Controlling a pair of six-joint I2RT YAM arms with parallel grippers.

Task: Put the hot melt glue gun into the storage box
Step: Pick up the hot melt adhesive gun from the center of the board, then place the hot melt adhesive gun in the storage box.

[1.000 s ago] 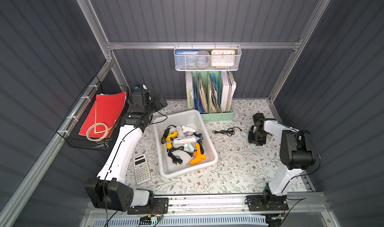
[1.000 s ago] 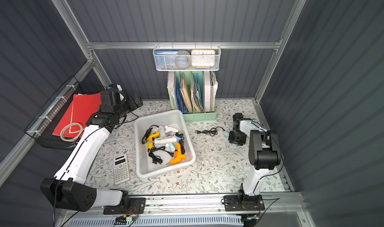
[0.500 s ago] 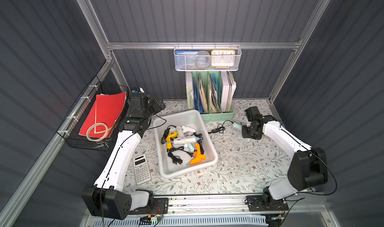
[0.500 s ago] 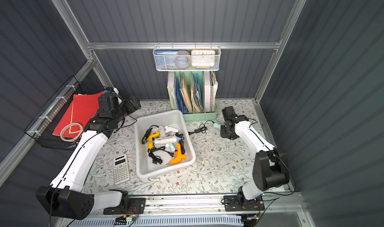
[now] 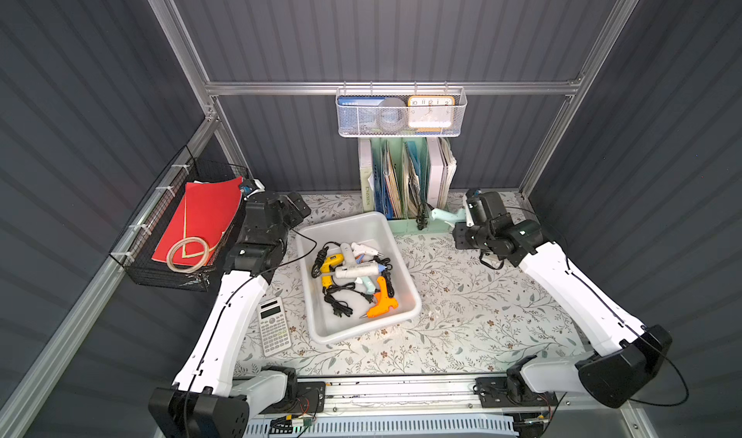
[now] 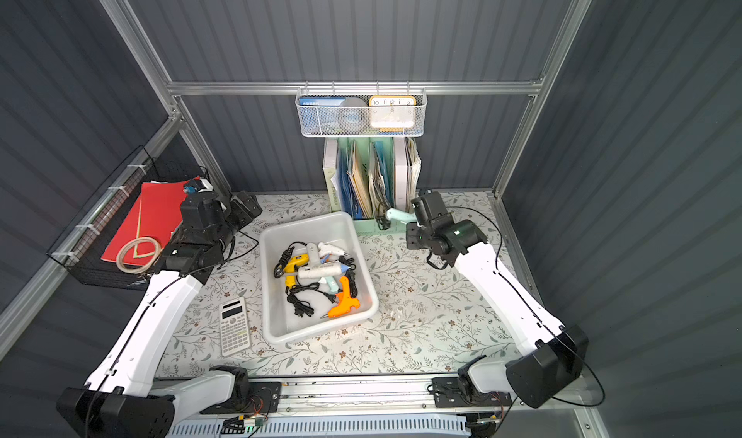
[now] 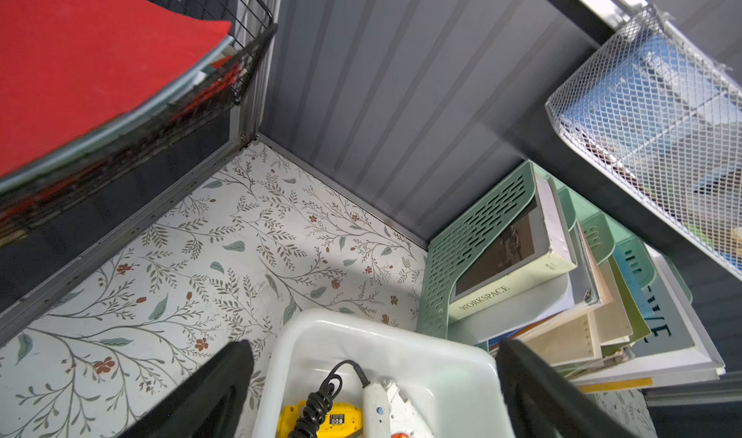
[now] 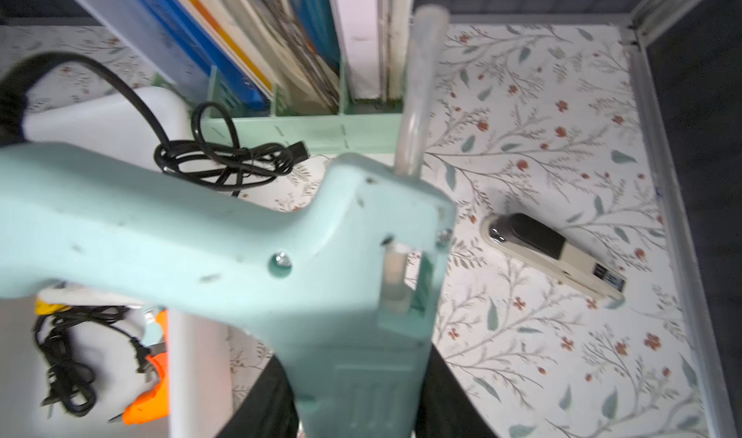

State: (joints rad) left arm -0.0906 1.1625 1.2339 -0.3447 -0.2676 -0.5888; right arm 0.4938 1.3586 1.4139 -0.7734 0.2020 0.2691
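Observation:
My right gripper needs to bring the barrel back over the orange glue gun [image 5: 382,295] inside the storage box [image 5: 341,220], then lower it and let it go, because that gun is below and back.
My right gripper [image 5: 467,216] [image 6: 417,215] is shut on the barrel of a mint-green hot melt glue gun [image 5: 445,215] [image 6: 400,216] [image 8: 241,235]. It holds the gun in the air in front of the file holder, just past the storage box's far right corner. The gun's black cord [image 5: 420,217] [image 8: 225,159] dangles from it. The storage box [image 5: 341,220] [image 6: 305,221] [image 7: 361,323] is a white tub at mid-table holding several glue guns, among them an orange one [image 5: 379,299]. My left gripper [image 5: 299,207] [image 7: 371,349] hovers open and holds nothing, over the box's far left corner.
A mint file holder [image 5: 405,175] full of books stands at the back, with a white mesh basket [image 5: 401,112] hanging above it. A black wire basket [image 5: 180,231] with a red folder is on the left wall. A calculator [image 5: 274,329] lies left of the box and a stapler [image 8: 554,255] lies at the right.
My right arm has lifted the glue gun off the table at the right and carried it back and leftward to the file holder. The left arm has barely shifted.

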